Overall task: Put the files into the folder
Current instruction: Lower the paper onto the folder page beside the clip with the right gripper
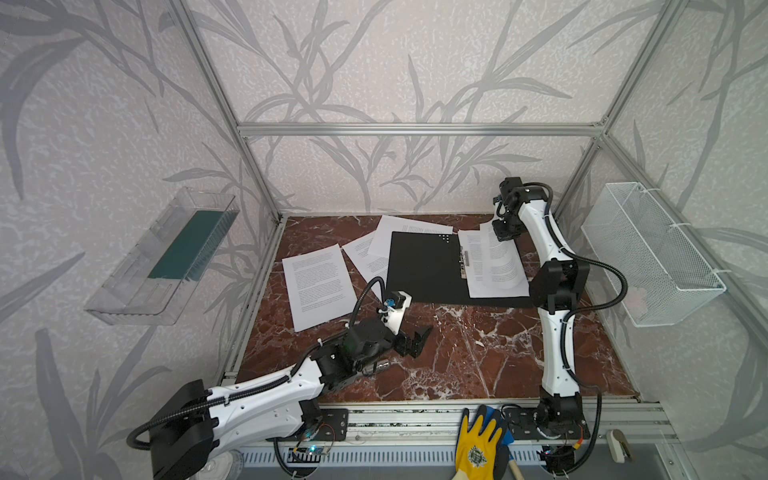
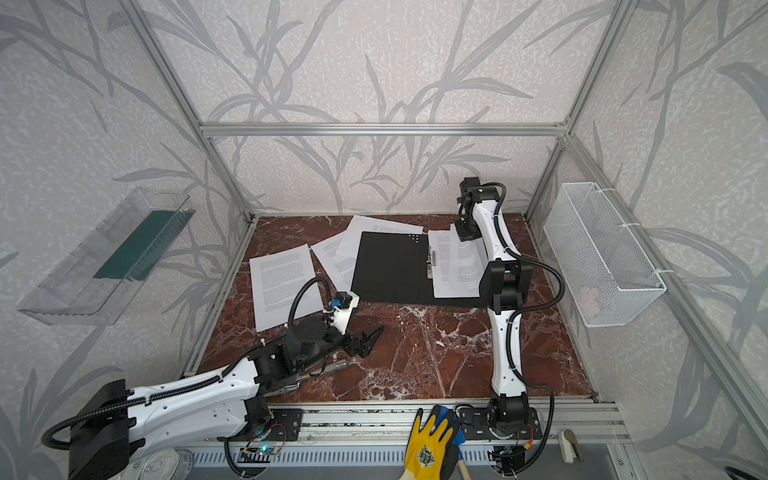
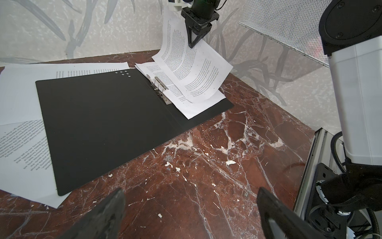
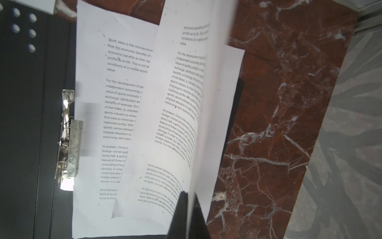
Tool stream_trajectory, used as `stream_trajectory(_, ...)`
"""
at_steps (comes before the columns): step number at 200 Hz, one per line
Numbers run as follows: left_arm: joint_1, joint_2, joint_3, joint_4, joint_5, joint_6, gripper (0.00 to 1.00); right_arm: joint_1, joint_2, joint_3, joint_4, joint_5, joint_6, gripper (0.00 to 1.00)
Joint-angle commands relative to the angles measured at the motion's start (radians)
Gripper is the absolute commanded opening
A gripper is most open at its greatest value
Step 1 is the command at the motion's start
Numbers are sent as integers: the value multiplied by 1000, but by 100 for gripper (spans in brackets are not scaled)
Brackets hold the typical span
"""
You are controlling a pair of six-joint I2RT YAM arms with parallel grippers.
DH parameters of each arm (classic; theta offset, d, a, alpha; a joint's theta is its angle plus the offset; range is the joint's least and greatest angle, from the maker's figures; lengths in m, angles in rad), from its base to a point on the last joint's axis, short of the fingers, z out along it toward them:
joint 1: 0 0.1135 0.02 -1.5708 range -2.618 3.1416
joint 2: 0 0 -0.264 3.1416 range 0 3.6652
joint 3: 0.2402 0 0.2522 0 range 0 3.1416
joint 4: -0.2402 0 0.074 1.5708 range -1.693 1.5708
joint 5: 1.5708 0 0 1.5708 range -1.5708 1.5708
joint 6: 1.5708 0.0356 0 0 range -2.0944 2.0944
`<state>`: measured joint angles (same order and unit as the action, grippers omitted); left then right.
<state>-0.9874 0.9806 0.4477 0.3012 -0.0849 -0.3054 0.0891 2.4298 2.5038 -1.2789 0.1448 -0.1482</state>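
Observation:
I will next lower my right gripper toward the clip (image 4: 70, 134) to free the second sheet over the resting sheet (image 4: 119, 99). The resting sheet is below the gripper, and its clip side is still uncovered.
The folder (image 1: 424, 266) (image 2: 390, 270) lies open on the marble table, black inside up, with its metal clip (image 4: 70, 134) at the spine. One sheet (image 4: 115, 103) rests on its right half beside the clip. My right gripper (image 1: 505, 235) (image 4: 190, 194) is shut on the edge of a second sheet (image 3: 192, 68), which curls up off that half. Three more sheets (image 1: 318, 286) lie loose to the left of the folder and behind it, two partly under it. My left gripper (image 1: 415, 343) (image 3: 190, 192) is open over bare marble in front of the folder, holding nothing.
A clear tray with a dark green slab (image 1: 183, 249) hangs on the left wall. A white wire basket (image 1: 648, 253) hangs on the right wall. A yellow glove (image 1: 478, 444) lies on the front rail. Metal frame posts stand at the table's corners.

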Motion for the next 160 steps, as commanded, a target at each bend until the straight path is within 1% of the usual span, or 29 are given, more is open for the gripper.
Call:
stream_trajectory(1, 0, 9, 6, 21, 1, 20, 99, 10, 20, 21, -46, -46, -23, 0)
stream_trajectory(12, 0, 11, 8, 23, 6, 20, 99, 12, 20, 20, -49, -68, -25, 0)
stream_trajectory(25, 0, 15, 9, 22, 8, 19, 99, 12, 8, 2, -38, -121, -28, 0)
stream_trajectory(48, 0, 20, 11, 20, 9, 19, 99, 15, -15, -35, -19, -133, -22, 0)
stream_trajectory(96, 0, 18, 14, 15, 11, 21, 99, 15, -14, -46, -37, -112, 10, 0)
stream_trajectory(160, -1, 16, 17, 9, 13, 22, 99, 15, -11, -80, -33, -100, 22, 0)
